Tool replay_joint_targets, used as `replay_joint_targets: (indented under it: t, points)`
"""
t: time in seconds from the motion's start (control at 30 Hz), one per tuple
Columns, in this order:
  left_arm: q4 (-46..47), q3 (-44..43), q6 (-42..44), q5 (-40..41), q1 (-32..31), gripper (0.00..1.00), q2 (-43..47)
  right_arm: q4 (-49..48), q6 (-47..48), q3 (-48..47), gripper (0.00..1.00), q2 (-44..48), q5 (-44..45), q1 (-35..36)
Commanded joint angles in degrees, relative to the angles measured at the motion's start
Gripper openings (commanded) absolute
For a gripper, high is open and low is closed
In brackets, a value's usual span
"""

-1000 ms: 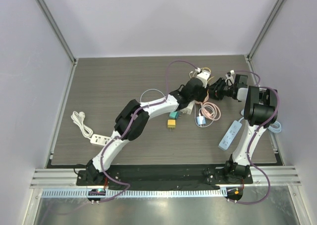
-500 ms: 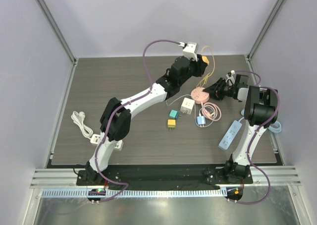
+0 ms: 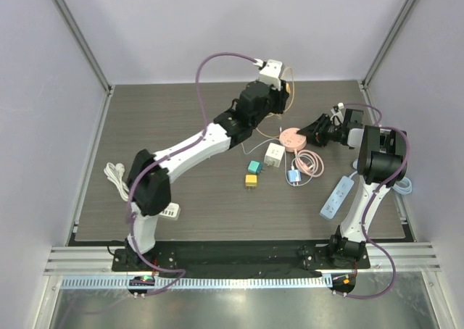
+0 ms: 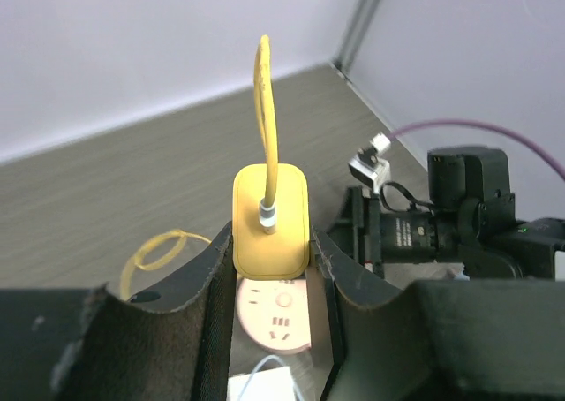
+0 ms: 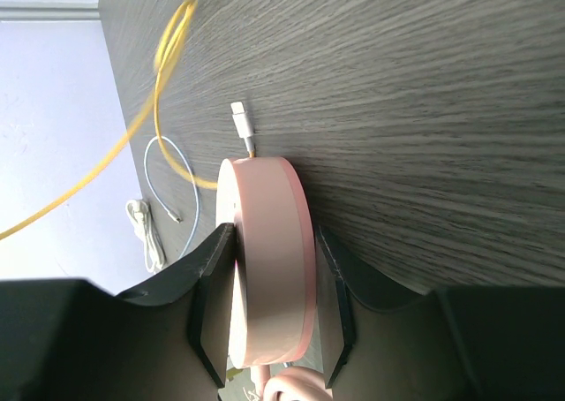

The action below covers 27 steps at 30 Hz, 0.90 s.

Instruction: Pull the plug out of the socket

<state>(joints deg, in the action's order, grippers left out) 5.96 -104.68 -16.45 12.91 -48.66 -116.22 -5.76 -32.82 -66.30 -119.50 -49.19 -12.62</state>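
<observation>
I need to move my left gripper back and down next and release its plug on the bare tabletop beside the teal plug, because that spot is clear of things.
The round pink socket (image 3: 292, 138) lies on the table, its bare face showing below the plug in the left wrist view (image 4: 275, 311). My right gripper (image 3: 310, 131) is shut on its rim (image 5: 265, 273). My left gripper (image 3: 281, 90) is lifted well above the table at the back, shut on the yellow plug (image 4: 270, 220), which is free of the socket. A yellow cable (image 4: 265, 118) runs up out of the plug and loops over the table (image 5: 168, 74).
A white cube adapter (image 3: 273, 153), a teal plug (image 3: 254, 167), a yellow plug (image 3: 250, 180), a blue-white charger (image 3: 293, 175) and a coiled pink cable (image 3: 310, 162) lie near the socket. A white power strip (image 3: 336, 197) lies right, another (image 3: 167, 211) with cord left.
My left gripper has lifted up and back from the socket with the yellow plug in it, pulling the plug out. The right gripper has stayed on the socket.
</observation>
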Motion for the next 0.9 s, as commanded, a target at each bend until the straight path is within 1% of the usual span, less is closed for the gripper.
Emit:
replay_joint_targets:
  t: [0.0,0.07,0.1,0.2,0.23,0.27,0.33,0.47,0.5,0.6,0.67,0.77,0.87]
  points:
    - [0.6,1.9,7.8,8.2,0.3,0.00,14.1,5.3,5.8,0.8,0.01,-1.8,13.5,-0.7]
    - [-1.0,5.4,8.9,10.4,0.2,0.00,18.0,5.2,5.7,0.7,0.01,-1.9,13.5,-0.6]
    - [-1.6,6.6,9.5,12.6,0.2,0.00,21.8,5.4,5.7,0.6,0.01,-1.9,13.5,-0.7]
    - [-2.8,13.5,9.2,15.3,0.3,0.00,28.1,5.4,5.7,0.6,0.01,-1.9,13.7,-0.6]
    - [-3.5,15.4,8.2,15.9,0.3,0.00,32.1,5.4,5.7,0.6,0.01,-1.9,13.8,-0.6]
    - [-4.2,18.8,7.6,15.9,0.3,0.00,33.7,5.3,5.7,0.6,0.01,-1.8,13.9,-0.6]
    - [-7.6,21.8,4.8,15.4,0.3,0.00,38.2,5.4,5.9,0.6,0.01,-1.6,14.0,-0.6]
    - [-13.5,30.3,1.1,13.7,0.3,0.00,44.0,5.4,5.9,1.0,0.01,-1.2,14.0,-0.7]
    - [-14.5,33.7,0.2,13.8,0.3,0.00,44.9,5.4,6.0,1.0,0.01,-1.1,14.0,-0.6]
    - [-18.3,38.2,-5.3,12.3,0.3,0.00,47.5,5.4,5.9,1.4,0.01,-0.6,14.5,-0.6]
    - [-19.9,42.0,-8.5,8.8,0.2,0.00,47.9,5.4,5.9,1.3,0.01,-0.6,14.6,-0.6]
    - [-21.2,46.0,-11.6,7.1,0.3,0.00,47.3,5.3,5.8,1.3,0.01,-0.8,14.6,-0.4]
    - [-22.4,48.9,-15.1,6.5,0.3,0.00,44.8,5.4,5.9,1.1,0.01,-0.8,14.8,-0.1]
